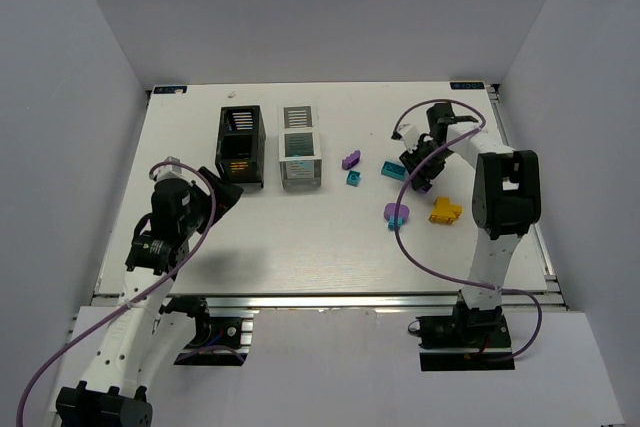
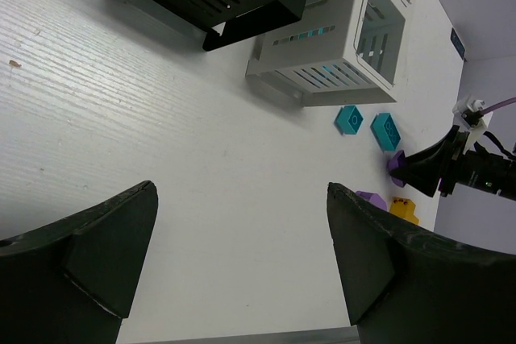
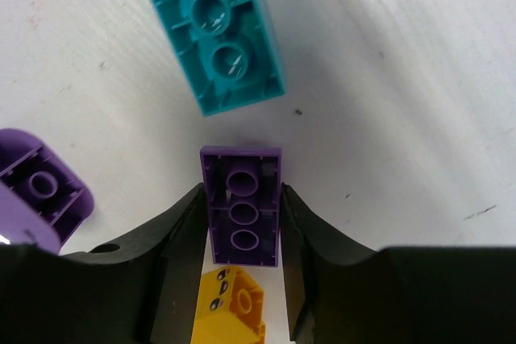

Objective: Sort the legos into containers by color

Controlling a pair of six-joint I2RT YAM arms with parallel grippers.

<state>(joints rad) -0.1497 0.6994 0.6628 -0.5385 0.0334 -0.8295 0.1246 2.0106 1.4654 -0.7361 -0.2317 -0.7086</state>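
My right gripper needs to go up and left in the top view, over the white container's far section (image 1: 297, 118), then release, as the near one holds teal.
My right gripper (image 3: 242, 223) is shut on a purple lego (image 3: 242, 207) lying underside up on the table, one finger against each long side. Just beyond it is a long teal lego (image 3: 211, 30). Another purple lego (image 3: 36, 191) lies to the left, and a yellow lego (image 3: 230, 308) shows under the jaws. From above, the right gripper (image 1: 420, 175) is at the right of the table. The black container (image 1: 241, 147) and the white container (image 1: 300, 145) stand side by side at the back. The left gripper (image 2: 240, 199) hangs open over bare table, near the black container.
Loose on the table are a purple lego (image 1: 350, 159), a small teal lego (image 1: 353, 178), a purple (image 1: 396, 211) and teal (image 1: 398, 222) pair, and the yellow lego (image 1: 445, 212). Something orange shows inside the black container, something teal inside the white one. Grey walls enclose the table (image 1: 300, 247).
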